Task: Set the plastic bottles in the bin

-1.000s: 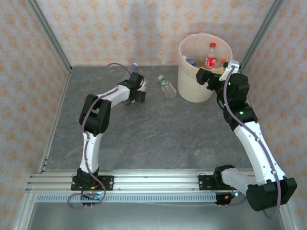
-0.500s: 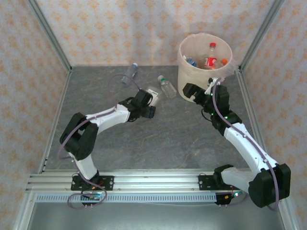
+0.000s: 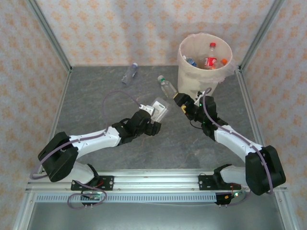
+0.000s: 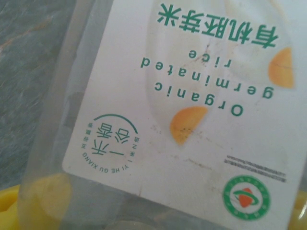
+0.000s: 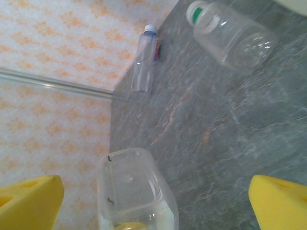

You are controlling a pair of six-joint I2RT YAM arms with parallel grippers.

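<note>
My open right gripper should move toward the bottle's clear base [image 3: 165, 104] [image 5: 130, 175], with its fingers past that base, and close, because the base sticks out uncovered from my left gripper.
My left gripper [image 3: 154, 120] is shut on a clear square-sided plastic bottle [image 3: 160, 109] with a white label [image 4: 192, 96]; its yellow pads [image 4: 33, 203] press the bottle's sides. My right gripper [image 3: 183, 102] stands open just right of that bottle, whose clear base [image 5: 132, 187] sits between its yellow fingertips [image 5: 29, 201] without touching them. A green-capped bottle [image 3: 166, 86] [image 5: 232, 36] lies beside the bin [image 3: 189, 86]. A blue-capped bottle [image 3: 128, 74] [image 5: 145, 60] lies near the back wall. The cream bin holds several bottles, one red-labelled [image 3: 211, 57].
Patterned walls with metal corner posts [image 3: 48, 36] enclose the grey table [image 3: 96, 103] on three sides. The aluminium rail [image 3: 153, 179] with both arm bases runs along the near edge.
The left arm has swung from the far left towards the table's centre, carrying the white-labelled bottle. The right arm has come down from the bin's rim towards that bottle, staying open.
</note>
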